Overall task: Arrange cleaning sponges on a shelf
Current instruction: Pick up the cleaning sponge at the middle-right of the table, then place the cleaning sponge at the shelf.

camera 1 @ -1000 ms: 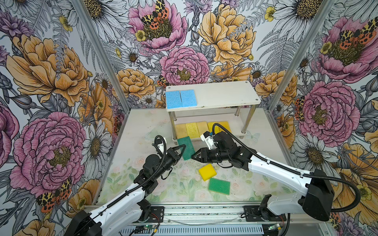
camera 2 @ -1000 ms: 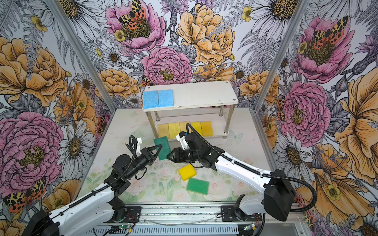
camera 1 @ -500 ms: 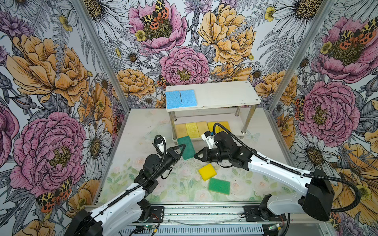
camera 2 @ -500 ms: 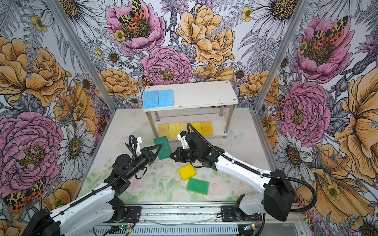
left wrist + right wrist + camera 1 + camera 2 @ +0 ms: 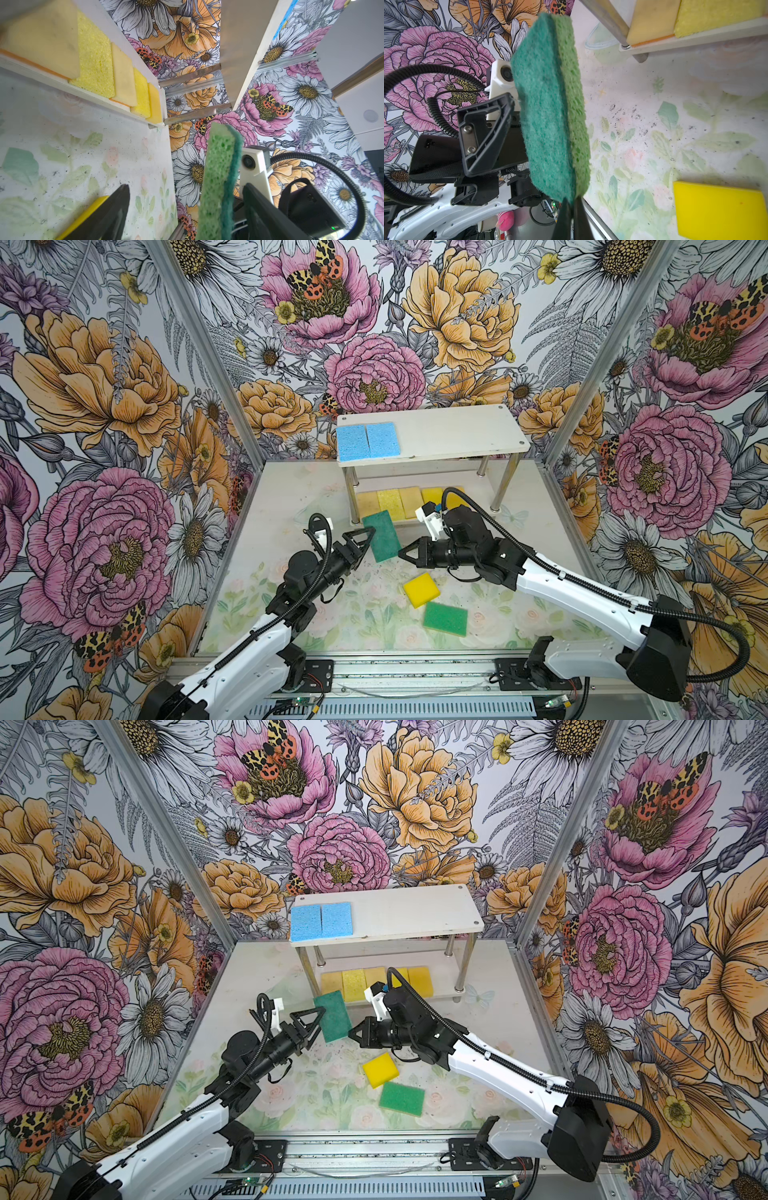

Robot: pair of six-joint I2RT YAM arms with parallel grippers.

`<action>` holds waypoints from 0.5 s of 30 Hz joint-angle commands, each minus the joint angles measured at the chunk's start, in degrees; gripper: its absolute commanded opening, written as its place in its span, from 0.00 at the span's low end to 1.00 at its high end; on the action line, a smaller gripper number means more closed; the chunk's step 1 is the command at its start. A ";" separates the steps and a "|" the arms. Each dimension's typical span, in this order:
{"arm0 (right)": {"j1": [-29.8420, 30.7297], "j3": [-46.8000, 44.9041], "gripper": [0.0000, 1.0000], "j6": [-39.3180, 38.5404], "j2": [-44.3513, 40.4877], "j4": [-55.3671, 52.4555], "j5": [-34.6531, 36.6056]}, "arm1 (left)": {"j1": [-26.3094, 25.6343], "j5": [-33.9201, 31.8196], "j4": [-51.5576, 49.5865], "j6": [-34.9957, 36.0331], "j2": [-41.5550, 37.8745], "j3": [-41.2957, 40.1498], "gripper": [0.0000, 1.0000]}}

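Next, my right gripper rises outward, lays the green-topped sponge (image 5: 380, 535) on the empty part of the shelf's top board beside the blue sponges and releases it.
A green-topped sponge (image 5: 380, 535) is held roughly flat in the air in front of the shelf (image 5: 457, 435). My right gripper (image 5: 401, 552) is shut on its near edge, and the right wrist view shows the jaws (image 5: 571, 207) pinching the green sponge (image 5: 550, 104). My left gripper (image 5: 368, 543) is open, its fingers (image 5: 116, 205) standing wide on either side of that sponge (image 5: 218, 176) without pressing it. Two blue sponges (image 5: 368, 441) lie on the top board. Several yellow and tan sponges (image 5: 399, 502) line the lower board.
On the table in front of the arms lie a yellow sponge (image 5: 421, 589) and another green sponge (image 5: 445, 618), touching at a corner. Chrome shelf posts (image 5: 353, 497) stand just behind the held sponge. Floral walls close in three sides.
My left gripper has opened and let go of the green sponge. My right gripper has shut on the sponge's edge and holds it alone.
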 commanded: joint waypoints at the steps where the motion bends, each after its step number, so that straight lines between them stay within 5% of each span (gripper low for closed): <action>1: -1.14 4.76 0.00 -3.53 -3.40 -5.05 2.76 | 5.15 6.88 -7.46 2.58 -5.40 3.46 0.92; 7: -3.82 14.42 0.00 -7.53 -5.89 -13.17 5.56 | 13.25 12.37 -13.36 2.49 -11.46 1.90 0.94; 15: -14.45 37.81 0.00 -16.09 3.15 -30.25 6.11 | 13.72 14.07 -12.76 0.87 -11.55 -1.42 0.95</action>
